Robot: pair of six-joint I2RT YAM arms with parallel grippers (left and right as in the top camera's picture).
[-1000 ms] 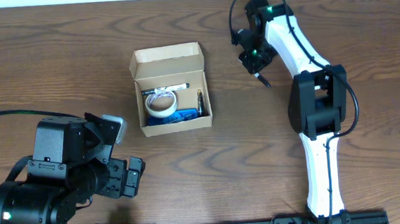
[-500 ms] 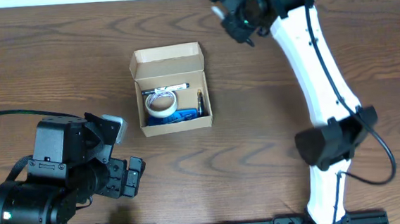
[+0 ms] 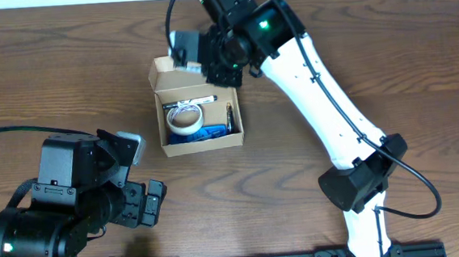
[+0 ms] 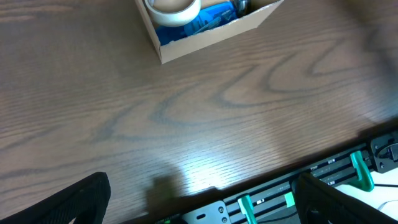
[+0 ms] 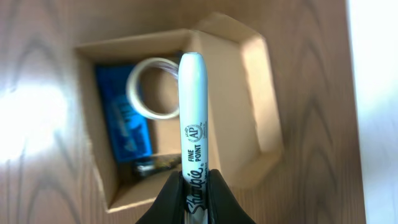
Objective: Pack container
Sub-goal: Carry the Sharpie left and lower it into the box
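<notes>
Next, my right gripper should move back and down over the blue item (image 3: 211, 132) (image 5: 124, 118) beside the tape roll and release the Sharpie, as that lies flat with room on top.
The container (image 3: 202, 141) is an open tan cardboard box left of the table's middle, with its flap lid (image 3: 193, 65) folded back. Inside lie a tape roll (image 3: 184, 117), a black marker (image 3: 189, 103), a blue item (image 3: 210, 132) and a dark pen (image 3: 229, 116). My right gripper (image 3: 213, 61) hovers over the box's far edge, shut on a grey Sharpie marker (image 5: 193, 106) that points over the tape roll (image 5: 154, 87) in the box (image 5: 255, 106). My left gripper (image 4: 205, 208) is open and empty near the front edge, with the box (image 4: 205, 38) ahead of it.
My right arm (image 3: 324, 97) stretches diagonally from the front right to the box. My left arm's bulky body (image 3: 64, 197) fills the front left corner. A black rail with green clips (image 4: 360, 171) runs along the table's front edge.
My right arm has swung left from the table's far right to above the box's far edge, carrying the marker. The left arm and the box's contents have not moved.
</notes>
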